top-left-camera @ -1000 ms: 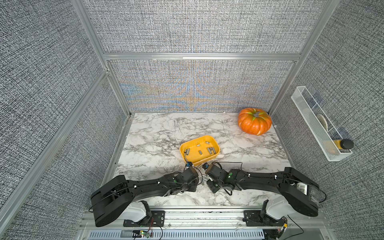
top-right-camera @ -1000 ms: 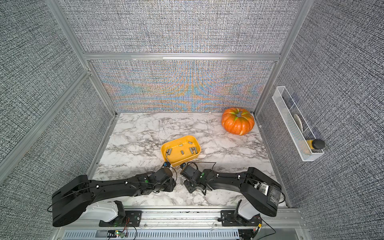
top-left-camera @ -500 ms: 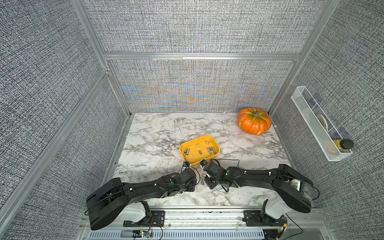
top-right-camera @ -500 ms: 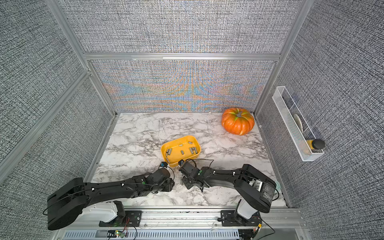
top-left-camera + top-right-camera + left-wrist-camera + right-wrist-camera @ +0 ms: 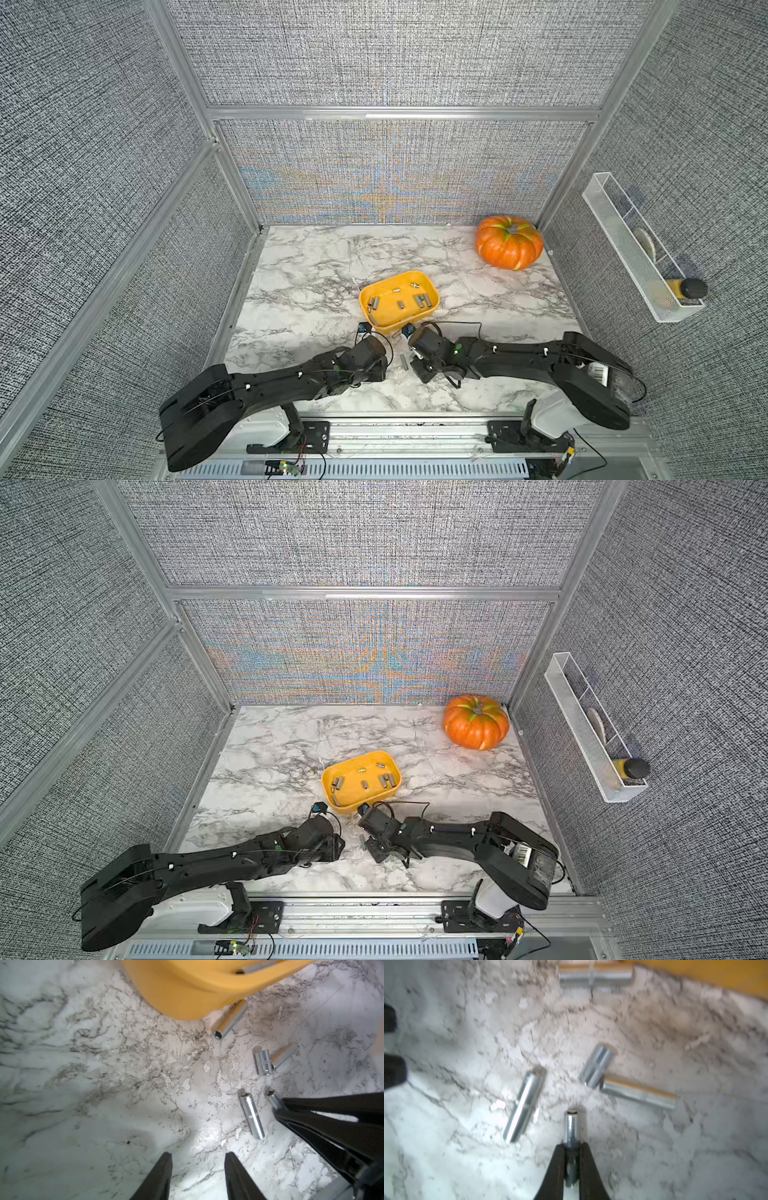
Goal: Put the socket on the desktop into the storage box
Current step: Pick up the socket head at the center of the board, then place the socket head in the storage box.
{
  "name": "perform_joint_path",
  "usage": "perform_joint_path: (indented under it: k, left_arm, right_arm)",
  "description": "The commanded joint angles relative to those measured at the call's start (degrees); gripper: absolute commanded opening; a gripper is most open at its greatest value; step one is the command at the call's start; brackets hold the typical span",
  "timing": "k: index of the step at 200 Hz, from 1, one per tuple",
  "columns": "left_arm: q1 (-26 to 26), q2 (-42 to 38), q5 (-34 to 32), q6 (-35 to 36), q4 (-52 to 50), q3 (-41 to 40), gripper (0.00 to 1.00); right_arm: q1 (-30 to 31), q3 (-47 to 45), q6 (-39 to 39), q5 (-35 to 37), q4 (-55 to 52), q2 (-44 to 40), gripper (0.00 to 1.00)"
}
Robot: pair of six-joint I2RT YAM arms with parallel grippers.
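Observation:
My right gripper should next rise and move outward over the yellow storage box's bottom to release the chrome socket, as the storage box's rim is outward of and above its low fingers.
The yellow storage box stands mid-desktop with several sockets inside. Both arms lie low just in front of it. My right gripper is shut on a slim chrome socket, which sticks out past the fingertips just above the marble; the left wrist view shows the same held socket. Several loose sockets lie nearby: one beside the held one, a pair further on, another against the box wall. My left gripper is open over bare marble.
An orange pumpkin sits in the back right corner. A white wire basket hangs on the right wall with a bottle in it. Aluminium rails frame the desktop. One loose socket lies between the two wrists.
My right gripper has gone from partly open to shut on a socket in front of the box. The left arm has drawn back a little to the left.

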Motion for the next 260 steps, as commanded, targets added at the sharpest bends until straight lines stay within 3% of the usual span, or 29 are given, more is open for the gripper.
perform_joint_path:
  k: [1, 35, 63, 88, 149, 182, 225, 260]
  left_arm:
    - [0.38, -0.52, -1.36, 0.17, -0.01, 0.53, 0.48]
    - [0.92, -1.20, -1.80, 0.59, -0.33, 0.99, 0.49]
    - [1.21, -0.86, -1.23, 2.22, -0.20, 1.29, 0.49]
    - [1.21, 0.32, -0.90, 4.11, -0.82, 2.59, 0.50]
    - [1.15, 3.19, 2.24, 7.26, -2.03, 6.57, 0.57]
    - [0.52, 6.86, 3.53, 8.64, -3.08, 9.24, 0.60]
    - [-0.62, 10.88, 3.99, 9.12, -4.47, 12.59, 0.60]
    - [-2.06, 15.08, 5.25, 9.39, -4.99, 15.33, 0.60]
  right_arm:
    - [-0.18, 1.09, 3.60, -0.26, -9.18, -3.63, 0.00]
    - [-2.51, 3.94, 6.12, 0.35, -10.21, -9.56, 0.00]
    - [-8.94, 10.12, 5.61, -2.74, -6.73, -8.97, 0.00]
    - [-15.12, 15.72, 5.01, -7.69, -1.98, -3.18, 0.00]
    - [-20.14, 27.50, 4.97, -11.63, 0.76, 13.28, 0.00]
    - [-21.40, 29.59, 5.69, -11.84, 1.06, 15.57, 0.15]
    - [-22.51, 28.66, 5.77, -10.66, -0.12, 12.23, 0.32]
    - [-23.43, 24.76, 7.22, -9.43, -1.04, 5.48, 0.35]
